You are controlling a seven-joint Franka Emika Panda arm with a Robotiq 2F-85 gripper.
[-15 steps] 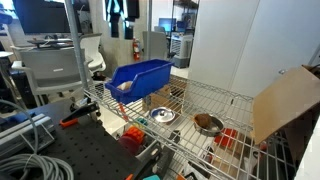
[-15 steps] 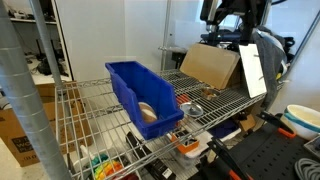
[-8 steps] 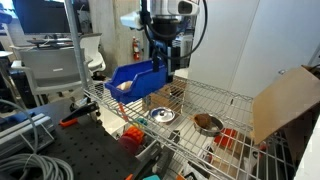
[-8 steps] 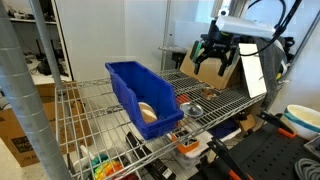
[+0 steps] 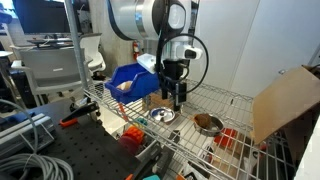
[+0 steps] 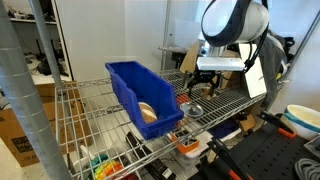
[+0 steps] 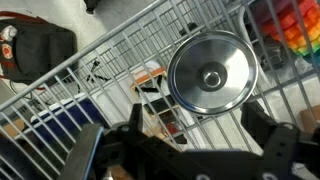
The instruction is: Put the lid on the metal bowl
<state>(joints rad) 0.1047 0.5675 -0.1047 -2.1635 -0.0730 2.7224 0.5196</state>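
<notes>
The small central knob sticks out narrow on the wide, flat disc. I will move my gripper over the lid next and lower its open fingers around the knob.
The lid is a shiny silver disc lying flat on the wire shelf next to the blue bin. It fills the upper right of the wrist view and also shows in an exterior view. The metal bowl, with a brownish inside, sits on the shelf a short way from the lid, towards the cardboard. My gripper hangs open and empty just above the lid. Its two dark fingers spread wide at the bottom of the wrist view. It also shows in an exterior view.
A big blue plastic bin with a pale object inside stands on the shelf beside the lid, also in an exterior view. A cardboard box leans at the far end. Cables and tools lie on the black table.
The arm has come down from above the shelf. The gripper now hangs low over the lid, beside the blue bin. Lid and bowl have not moved.
</notes>
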